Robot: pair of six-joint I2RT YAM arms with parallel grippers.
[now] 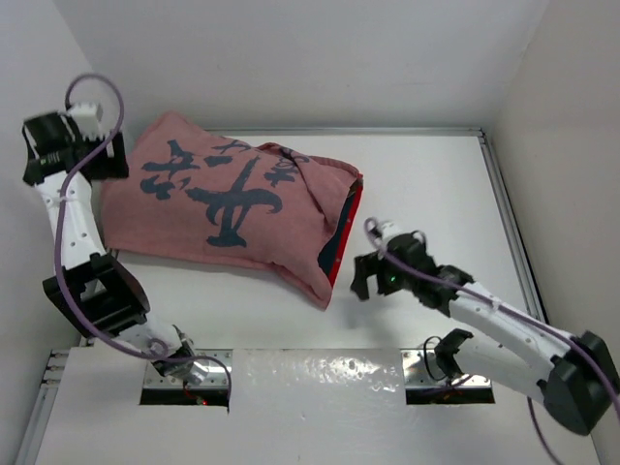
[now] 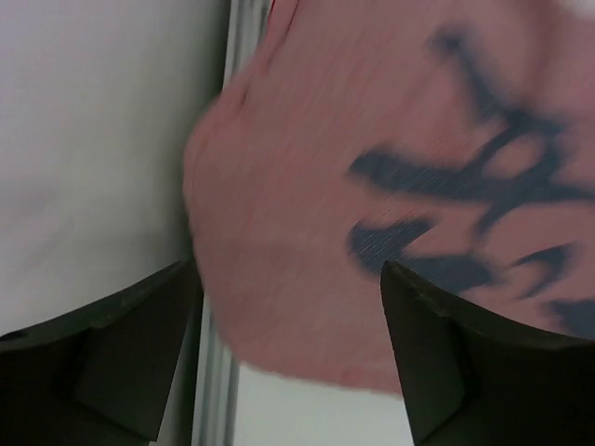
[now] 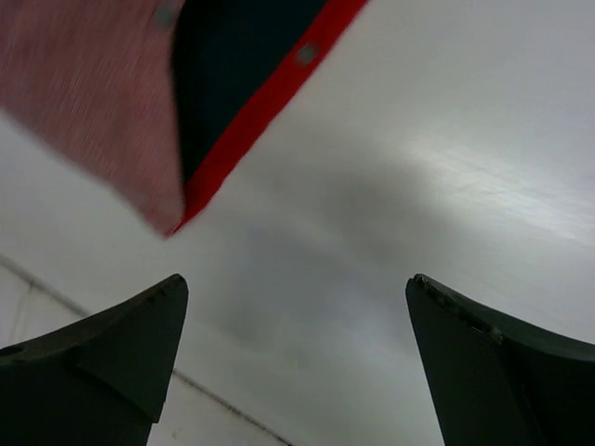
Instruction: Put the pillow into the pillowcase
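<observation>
My right gripper goes down and to the left in the top view onto the fold at the pillowcase's near corner (image 1: 322, 292) (image 3: 165, 206) next, since it sticks out over bare table.
The pillowcase (image 1: 223, 203) lies plump on the left half of the table, faded red with dark printed marks, its open end with a dark lining and red hem (image 1: 344, 228) facing right. No white pillow shows; it is hidden or out of view. My left gripper (image 1: 108, 155) is open at the case's near left corner, its jaws either side of that corner (image 2: 307, 214) without closing on it. My right gripper (image 1: 373, 279) is open and empty over bare table, just right of the case's near right corner (image 3: 93, 93).
The white table (image 1: 436, 194) has a metal rail along its back and right edges (image 1: 504, 213); the rail also shows in the left wrist view (image 2: 216, 390). White walls stand close on the left, back and right. A shiny plate (image 1: 320, 378) lies between the arm bases.
</observation>
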